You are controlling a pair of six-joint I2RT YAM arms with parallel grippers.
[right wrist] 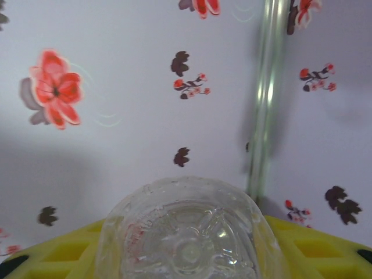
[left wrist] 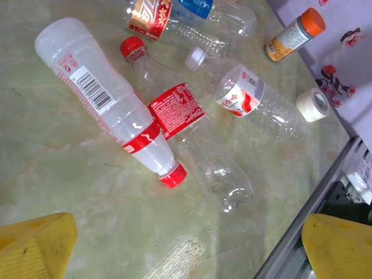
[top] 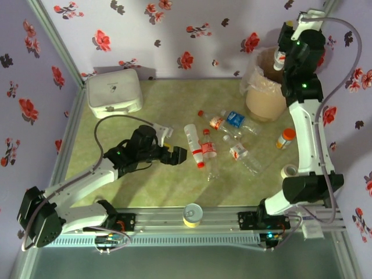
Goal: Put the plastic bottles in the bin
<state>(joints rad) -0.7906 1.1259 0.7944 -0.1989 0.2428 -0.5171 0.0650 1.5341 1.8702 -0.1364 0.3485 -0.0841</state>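
Note:
I should lower my right gripper into the bin's opening [top: 272,68] and let go of the clear bottle, because the bottle in that gripper is still above the beige bin.
Several plastic bottles lie mid-table: a white-bodied one with a red cap [top: 193,145] [left wrist: 104,110], a clear one with a red label [top: 208,148] [left wrist: 180,113], a white-capped one [top: 238,152] [left wrist: 244,96], a red-and-gold labelled one [top: 216,120] [left wrist: 150,14] and a blue-labelled one [top: 235,119] [left wrist: 195,7]. My left gripper [top: 177,156] [left wrist: 186,250] hovers open just left of them, nothing between its yellow fingers. My right gripper [top: 283,56] [right wrist: 186,258] is raised above the beige bin [top: 264,96], shut on a clear bottle [top: 279,59] whose base [right wrist: 186,232] faces the wrist camera.
A white box [top: 114,92] sits at the back left. An orange-capped vial [top: 285,138] [left wrist: 293,35] and a tape roll [top: 288,171] [left wrist: 312,104] lie right of the bottles. A yellow-rimmed tin [top: 192,214] rests on the front rail. Flowered walls enclose the table.

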